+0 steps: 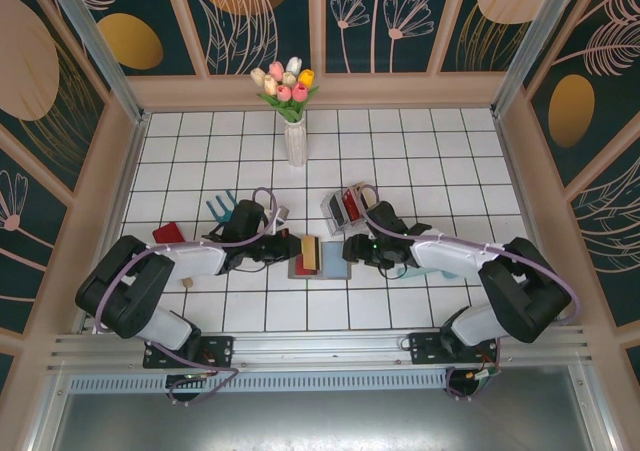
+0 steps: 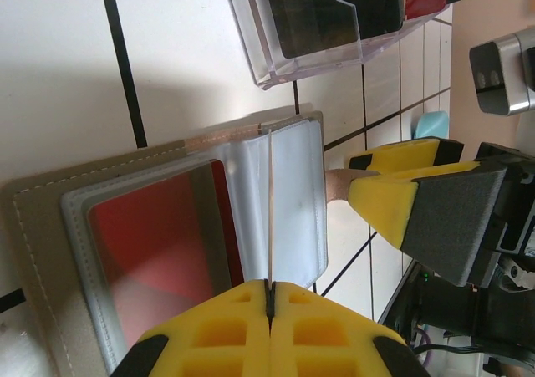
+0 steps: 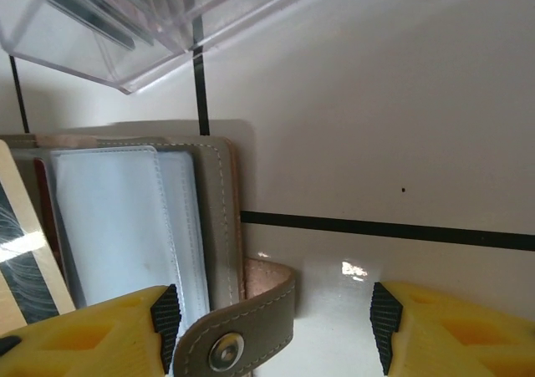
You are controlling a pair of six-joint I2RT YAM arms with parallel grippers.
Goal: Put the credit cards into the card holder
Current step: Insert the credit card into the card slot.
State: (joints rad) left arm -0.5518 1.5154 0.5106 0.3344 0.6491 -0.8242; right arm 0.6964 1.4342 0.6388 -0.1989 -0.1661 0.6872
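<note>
My left gripper lowers the tan card into the empty clear sleeve next and releases, since the sleeve lies below the gripper and toward the clasp tab.
The card holder lies open between my two grippers, grey outside, with a red card in a clear sleeve. My left gripper is shut on a thin tan credit card, seen edge-on and standing over the clear sleeves. In the top view that card stands upright at the wallet's middle, just right of the left gripper. My right gripper is open, its fingers either side of the clasp tab at the wallet's edge. It grips nothing.
A clear plastic rack with black and red cards stands just behind the wallet. A loose red card and a blue item lie to the left. A vase of tulips stands further back.
</note>
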